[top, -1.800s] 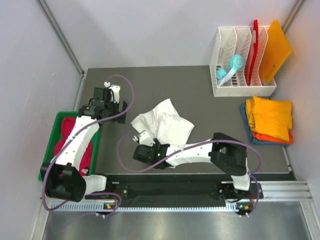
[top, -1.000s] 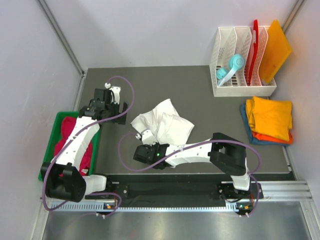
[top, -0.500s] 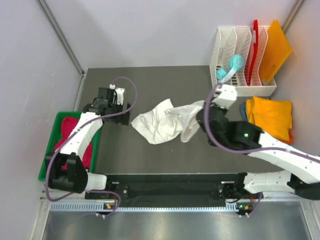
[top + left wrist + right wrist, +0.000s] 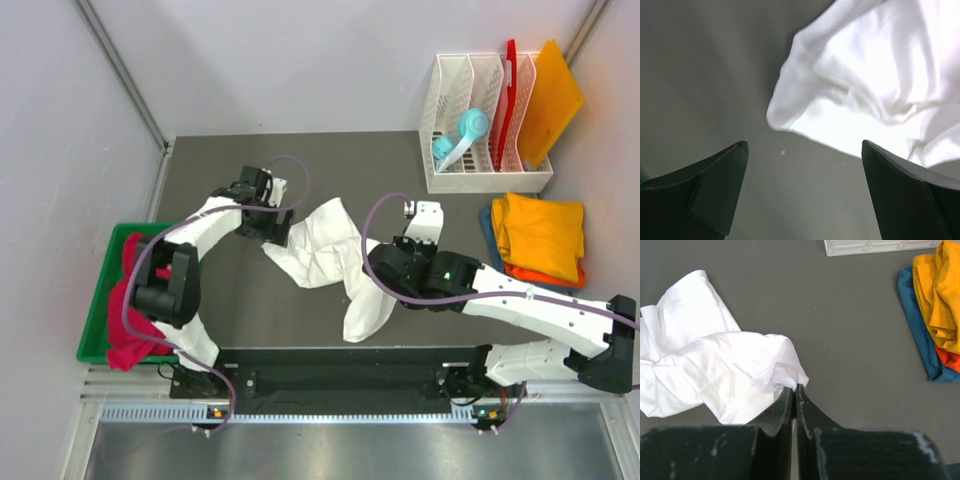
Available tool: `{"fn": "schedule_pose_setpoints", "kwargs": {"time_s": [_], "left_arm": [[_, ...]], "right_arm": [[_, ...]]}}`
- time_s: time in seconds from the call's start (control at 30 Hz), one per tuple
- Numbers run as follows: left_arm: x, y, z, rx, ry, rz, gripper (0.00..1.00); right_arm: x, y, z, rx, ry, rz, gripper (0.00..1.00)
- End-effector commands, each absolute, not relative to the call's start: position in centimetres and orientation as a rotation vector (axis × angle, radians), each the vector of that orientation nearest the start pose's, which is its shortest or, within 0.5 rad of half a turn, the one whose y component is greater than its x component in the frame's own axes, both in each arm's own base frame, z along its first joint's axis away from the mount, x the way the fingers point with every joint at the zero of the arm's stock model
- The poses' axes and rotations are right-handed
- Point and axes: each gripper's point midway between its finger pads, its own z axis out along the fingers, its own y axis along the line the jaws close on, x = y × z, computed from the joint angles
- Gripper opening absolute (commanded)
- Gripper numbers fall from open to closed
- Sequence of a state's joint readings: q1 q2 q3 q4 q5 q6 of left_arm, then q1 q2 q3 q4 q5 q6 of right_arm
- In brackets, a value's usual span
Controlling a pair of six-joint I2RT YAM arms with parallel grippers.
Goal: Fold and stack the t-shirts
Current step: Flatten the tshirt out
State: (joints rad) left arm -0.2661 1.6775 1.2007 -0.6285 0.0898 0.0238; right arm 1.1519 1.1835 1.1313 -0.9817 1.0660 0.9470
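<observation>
The white t-shirt's corner is below and just ahead of my left gripper, with only bare table between its fingers, so I will move it down and forward onto the corner next.
A large white t-shirt [image 4: 320,250] lies crumpled mid-table, one end trailing toward the near edge. My right gripper [image 4: 383,258] is shut on a fold of this white t-shirt [image 4: 725,365], the cloth bunched at my right gripper's [image 4: 796,386] tips. My left gripper [image 4: 266,218] is open just beside the shirt's left corner; in its wrist view the left gripper [image 4: 802,147] has only bare table between its fingers, and the white t-shirt [image 4: 860,75] is just ahead. A crimson-pink t-shirt [image 4: 135,300] sits in the green bin [image 4: 95,320]. Yellow-orange [image 4: 540,235], orange [image 4: 545,275] and blue [image 4: 487,230] t-shirts lie folded in a stack at the right.
A white file rack [image 4: 480,120] at the back right holds a teal object [image 4: 460,135], a red board [image 4: 510,90] and an orange board [image 4: 550,95]. Grey walls close in the left, back and right sides. The right arm spans the table's near right.
The right gripper has shut on the white t-shirt near the table's centre and moved up and right. The left gripper has moved right to the shirt's corner.
</observation>
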Motion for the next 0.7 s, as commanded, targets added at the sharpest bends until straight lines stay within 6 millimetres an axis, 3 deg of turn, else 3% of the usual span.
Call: {"fn": "schedule_pose_setpoints", "kwargs": {"time_s": [0.0, 0.23, 0.33, 0.37, 0.4, 0.47, 0.5, 0.6, 0.67], "left_arm": [[38.6, -12.3, 7.2, 0.395, 2.617, -0.203, 0.99], [39.6, -12.2, 5.4, 0.385, 2.654, -0.17, 0.98], [39.4, -12.1, 5.1, 0.384, 2.66, -0.165, 0.84], [39.4, -12.1, 5.0, 0.387, 2.662, -0.164, 0.79], [39.5, -12.2, 5.0, 0.389, 2.662, -0.166, 0.65], [39.4, -12.1, 4.7, 0.39, 2.674, -0.163, 0.52], [39.5, -12.1, 4.8, 0.388, 2.675, -0.161, 0.34], [39.6, -12.0, 5.0, 0.387, 2.674, -0.15, 0.04], [39.6, -11.8, 5.4, 0.381, 2.67, -0.143, 0.0]], "right_arm": [[22.5, 17.1, 24.7, 0.168, 1.975, -0.052, 0.0], [22.3, 16.6, 24.6, 0.159, 1.972, -0.061, 0.0], [22.1, 16.0, 24.0, 0.173, 1.976, -0.073, 0.0], [22.0, 15.9, 24.0, 0.185, 1.977, -0.062, 0.0], [21.9, 15.8, 23.7, 0.184, 1.981, -0.064, 0.0], [21.8, 15.7, 23.6, 0.19, 1.982, -0.054, 0.0], [21.8, 15.7, 23.5, 0.192, 1.981, -0.052, 0.0], [21.9, 15.8, 23.5, 0.189, 1.978, -0.055, 0.0], [22.0, 16.0, 23.5, 0.181, 1.976, -0.055, 0.0]]}}
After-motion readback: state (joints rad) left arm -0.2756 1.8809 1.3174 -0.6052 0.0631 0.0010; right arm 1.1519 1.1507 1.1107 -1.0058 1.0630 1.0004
